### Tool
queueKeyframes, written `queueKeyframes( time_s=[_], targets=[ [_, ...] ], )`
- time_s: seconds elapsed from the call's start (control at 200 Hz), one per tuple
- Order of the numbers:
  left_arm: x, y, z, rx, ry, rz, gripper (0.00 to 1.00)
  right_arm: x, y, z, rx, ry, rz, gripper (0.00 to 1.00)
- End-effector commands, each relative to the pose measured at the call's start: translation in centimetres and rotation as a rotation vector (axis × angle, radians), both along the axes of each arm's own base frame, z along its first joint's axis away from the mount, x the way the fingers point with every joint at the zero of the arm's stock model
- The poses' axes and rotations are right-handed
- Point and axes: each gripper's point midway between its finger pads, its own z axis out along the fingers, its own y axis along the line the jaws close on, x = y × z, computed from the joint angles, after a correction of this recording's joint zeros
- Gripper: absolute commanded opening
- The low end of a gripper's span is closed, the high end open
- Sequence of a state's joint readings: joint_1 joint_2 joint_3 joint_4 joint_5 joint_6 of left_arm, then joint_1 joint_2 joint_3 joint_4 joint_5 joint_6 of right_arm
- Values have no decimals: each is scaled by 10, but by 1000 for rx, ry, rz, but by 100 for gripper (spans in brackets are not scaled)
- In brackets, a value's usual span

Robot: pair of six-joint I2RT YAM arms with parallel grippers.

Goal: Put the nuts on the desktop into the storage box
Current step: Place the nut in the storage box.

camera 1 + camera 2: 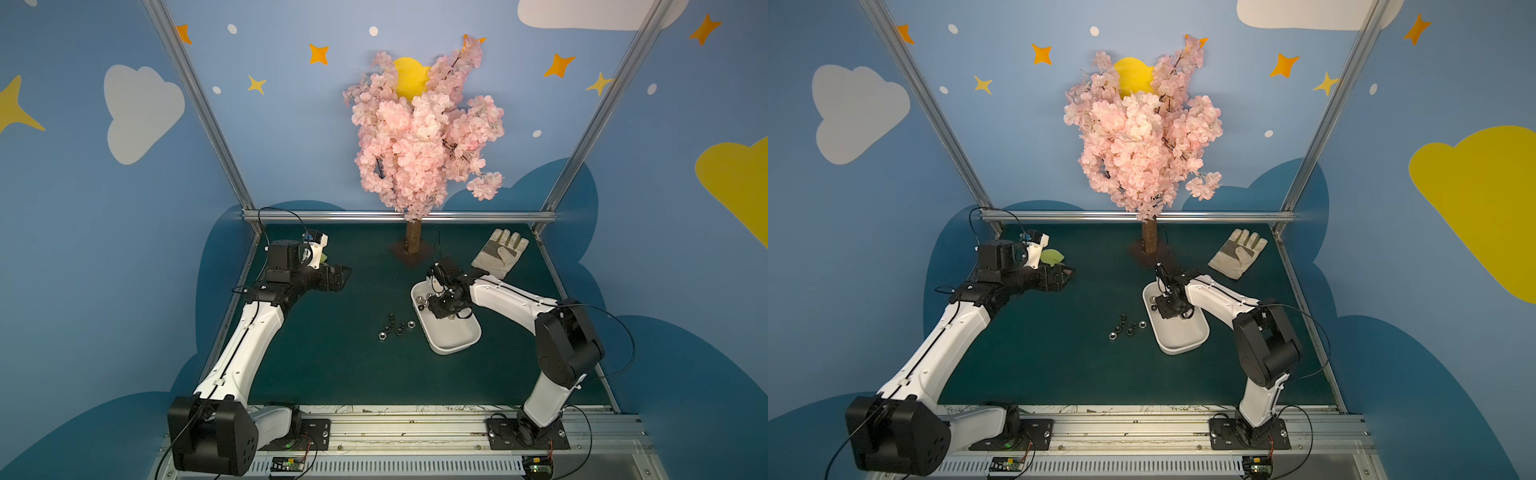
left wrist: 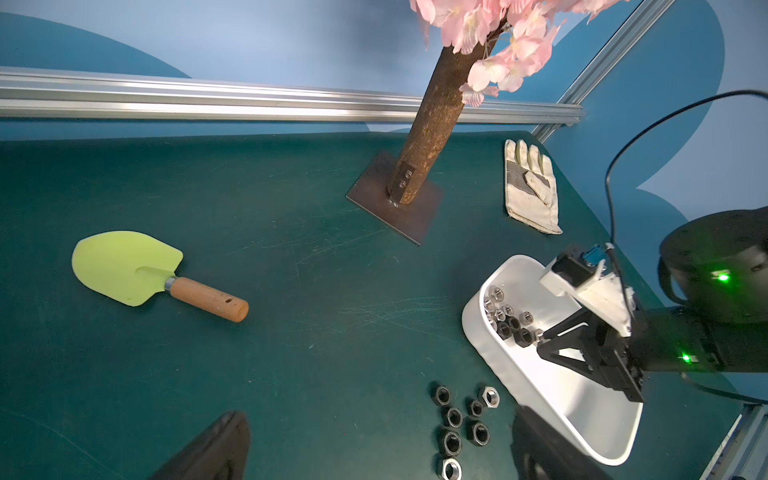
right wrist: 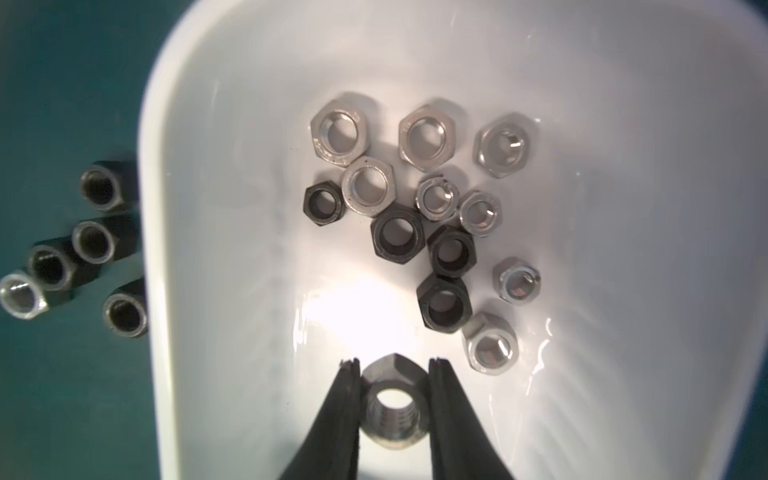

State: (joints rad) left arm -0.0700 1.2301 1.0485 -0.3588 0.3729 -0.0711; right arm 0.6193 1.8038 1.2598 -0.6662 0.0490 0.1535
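Observation:
My right gripper should next move outward and down onto the bare bottom of the storage box by the smallest dark nut and release, because that spot is below it and farther outward.
My right gripper is shut on a silver hex nut, held over the white storage box. Several silver and dark nuts lie on the floor of the box. In both top views this gripper hangs above the far half of the storage box. Several more nuts lie clustered on the dark teal desktop, just left of the box. My left gripper hovers open and holds nothing, at the back left.
A pink blossom tree on a dark base plate stands at the back centre. A beige work glove lies behind the box at the back right. A green trowel with a wooden handle lies under the left wrist. Aluminium rails edge the table.

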Motion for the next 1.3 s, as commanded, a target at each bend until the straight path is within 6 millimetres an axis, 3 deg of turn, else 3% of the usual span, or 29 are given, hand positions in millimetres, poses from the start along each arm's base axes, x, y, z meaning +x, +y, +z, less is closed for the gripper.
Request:
queueKeyframes(
  time_s=[0.0,0.33,0.651,0.961,1.167,1.227,1.292],
  targets=[
    [-3,1,3,4,-9,-8,100,-1,12,2,-14,18,29,19],
    [-3,2,1,15,-5,-5,100,9,26,-25,-86,80,48,19],
    [-2,3,-2,21,1,-1,100,34,32,-28,-115,59,57,23],
    [-1,2,-5,18,9,-5,100,43,34,12,-77,-40,40,53],
    [0,0,-4,9,11,-11,100,41,33,71,-36,-183,37,53],
    [0,0,-4,7,9,-9,100,37,43,88,12,-213,60,52],
    [-1,0,-4,6,8,-10,100,24,67,99,103,-201,128,52]
  ],
)
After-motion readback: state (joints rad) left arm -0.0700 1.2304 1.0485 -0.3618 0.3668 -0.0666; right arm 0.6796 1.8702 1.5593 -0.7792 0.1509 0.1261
